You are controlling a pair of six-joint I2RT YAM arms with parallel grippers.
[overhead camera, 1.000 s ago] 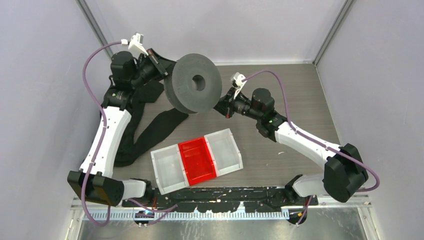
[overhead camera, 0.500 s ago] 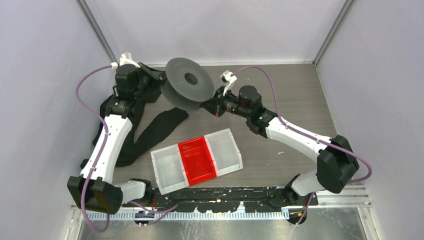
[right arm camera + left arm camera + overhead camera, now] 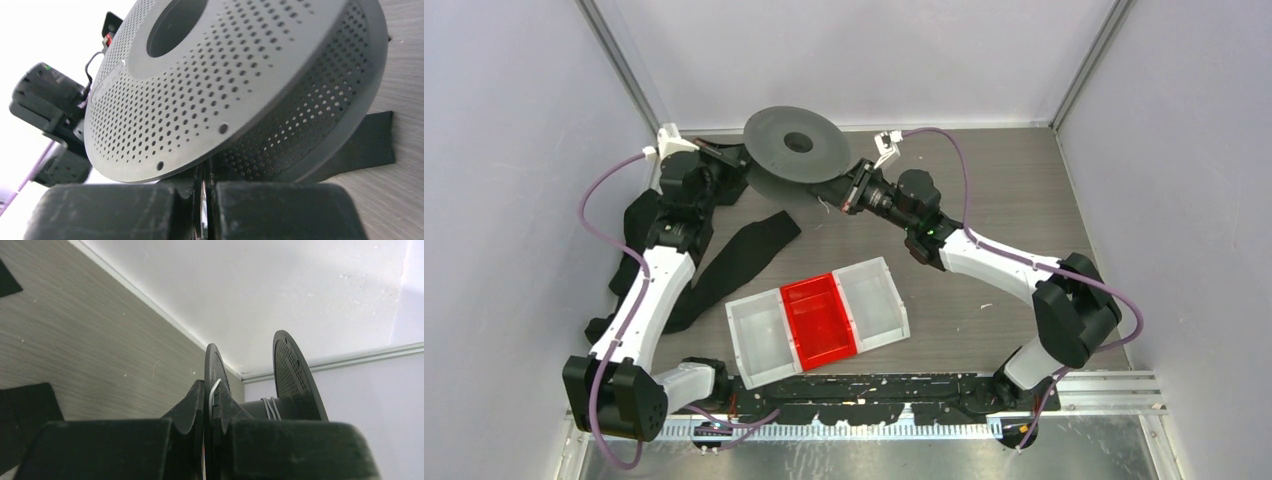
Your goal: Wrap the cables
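Observation:
Next, my left gripper lowers the spool's rim toward the right in the top view and releases it on the bare tabletop, which lies clear of the black cloth.
A dark grey perforated spool (image 3: 796, 148) hangs nearly flat at the back of the table, between my two grippers. My left gripper (image 3: 742, 162) is shut on the rim of one spool flange (image 3: 216, 365), and a thin white cable (image 3: 215, 390) is pinched against that rim. A few cable turns (image 3: 272, 407) lie round the hub. My right gripper (image 3: 836, 192) is at the spool's right rim, under the flange (image 3: 225, 85). Its jaws are shut with a thin pale strip, apparently the cable (image 3: 203, 187), between them. A short bit of white cable (image 3: 822, 207) shows by its tip.
A crumpled black cloth (image 3: 734, 255) lies on the table's left half. A three-compartment tray (image 3: 876, 300) with a red middle bin (image 3: 819, 318) sits near the front centre. The back wall is just behind the spool.
The spool has gone from tilted upright to nearly flat near the back wall. Both arms moved with it, still gripping.

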